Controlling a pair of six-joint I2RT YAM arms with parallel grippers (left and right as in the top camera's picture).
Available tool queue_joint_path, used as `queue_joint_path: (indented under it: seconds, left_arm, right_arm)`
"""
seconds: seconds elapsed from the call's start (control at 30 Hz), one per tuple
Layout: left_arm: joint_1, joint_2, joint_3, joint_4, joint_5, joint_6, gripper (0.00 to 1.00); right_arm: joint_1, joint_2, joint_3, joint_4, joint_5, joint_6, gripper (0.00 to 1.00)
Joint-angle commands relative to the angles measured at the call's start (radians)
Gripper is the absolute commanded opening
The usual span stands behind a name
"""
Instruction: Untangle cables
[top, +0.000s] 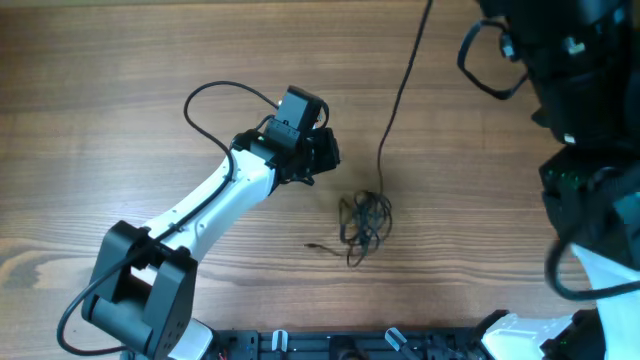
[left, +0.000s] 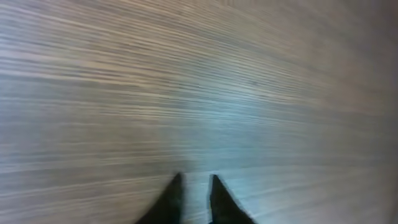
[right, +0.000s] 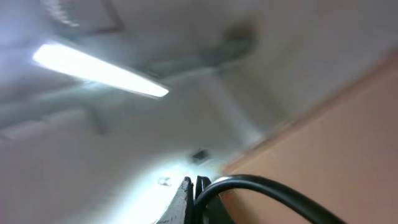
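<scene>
I should move my right gripper down and tilt it down toward the far tabletop to release the piece of cable, because the gripper's raised fingers point at the ceiling.
The cables (top: 364, 221) lie as a small tangled black bundle on the wooden table, right of centre. One thin strand (top: 398, 92) runs from the bundle up and off the top edge. My left gripper (top: 322, 150) hangs to the upper left of the bundle, apart from it. In the left wrist view its fingers (left: 194, 180) are slightly open and empty over bare wood. My right arm (top: 570, 70) is raised at the right edge. In the right wrist view its gripper (right: 194, 182) points at the ceiling, fingers shut, with a black cable (right: 273, 186) curving out from them.
The wooden table (top: 120, 80) fills the overhead view. The left arm's own thicker black cable (top: 215, 95) loops above its wrist. A black rail with clips (top: 340, 345) runs along the front edge.
</scene>
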Motion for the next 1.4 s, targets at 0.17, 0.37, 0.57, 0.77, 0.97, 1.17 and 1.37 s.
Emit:
queue_joint_path:
  seconds: [0.17, 0.37, 0.57, 0.77, 0.97, 1.17, 1.37]
  left_arm:
    - [0.175, -0.011, 0.005, -0.082, -0.052, -0.105, 0.04]
    - [0.150, -0.011, 0.005, -0.066, 0.080, -0.097, 0.37]
    - [0.130, -0.011, 0.005, -0.067, 0.075, -0.097, 0.50]
    - [0.130, -0.011, 0.005, -0.070, 0.049, -0.097, 0.56]
    - [0.130, -0.011, 0.005, -0.069, 0.050, -0.097, 0.72]
    - [0.130, -0.011, 0.005, -0.072, 0.049, -0.097, 0.78]
    - [0.130, -0.011, 0.005, -0.064, 0.014, -0.097, 0.79]
  right_arm:
    - [0.001, -0.014, 0.012, -0.410, 0.513, -0.251, 0.04]
    - [0.001, 0.044, 0.012, -0.393, 0.487, -0.243, 0.04]
    - [0.001, 0.159, 0.014, 0.201, 0.177, -0.113, 0.05]
    - [0.001, 0.159, 0.162, 0.031, 0.222, -0.426, 0.05]
    - [0.002, 0.307, 0.141, -0.526, 0.439, -0.661, 0.04]
    - [-0.034, 0.266, 0.199, -0.629, 0.566, -0.559, 0.04]
    - [-0.349, 0.316, 0.196, -1.007, 0.188, -0.445, 0.04]
